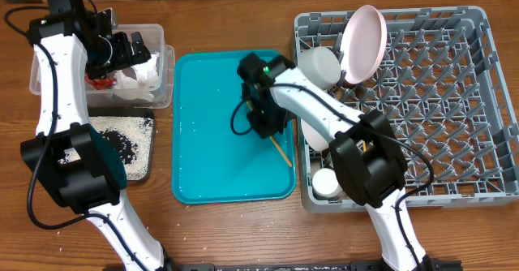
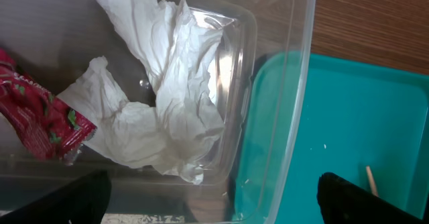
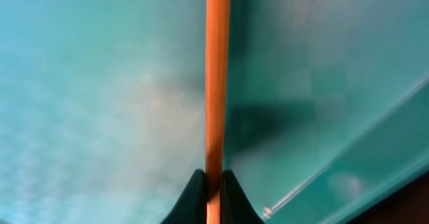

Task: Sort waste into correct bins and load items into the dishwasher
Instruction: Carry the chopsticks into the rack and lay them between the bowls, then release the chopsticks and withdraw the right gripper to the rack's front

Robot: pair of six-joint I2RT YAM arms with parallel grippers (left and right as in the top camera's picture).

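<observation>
Next, my right gripper lifts off the teal tray (image 1: pixel 211 165), crosses over the grey rack (image 1: pixel 454 101) and lowers beside the white cup, since the rack holds the dishes.
My left gripper (image 1: pixel 122 50) is open and empty above the clear tub (image 1: pixel 166 68). In the left wrist view the tub (image 2: pixel 295 103) holds a crumpled white napkin (image 2: pixel 161 110) and a red wrapper (image 2: pixel 37 117). My right gripper (image 1: pixel 266 123) is down on the teal tray (image 1: pixel 211 165), shut on a wooden chopstick (image 3: pixel 216 83); the stick's free end (image 1: pixel 281 152) points toward the tray's front right. The black tray (image 1: pixel 134 153) holds white rice grains with dark bits (image 1: pixel 122 141). The grey dish rack (image 1: pixel 454 101) holds a pink plate (image 1: pixel 362 44), a white bowl (image 1: pixel 319 66) and a small white cup (image 1: pixel 327 183).
The teal tray lies between the two bins on the left and the rack on the right. A few loose rice grains are scattered on the teal tray (image 2: pixel 348 117). Bare wooden table (image 1: pixel 243 230) lies in front of the tray.
</observation>
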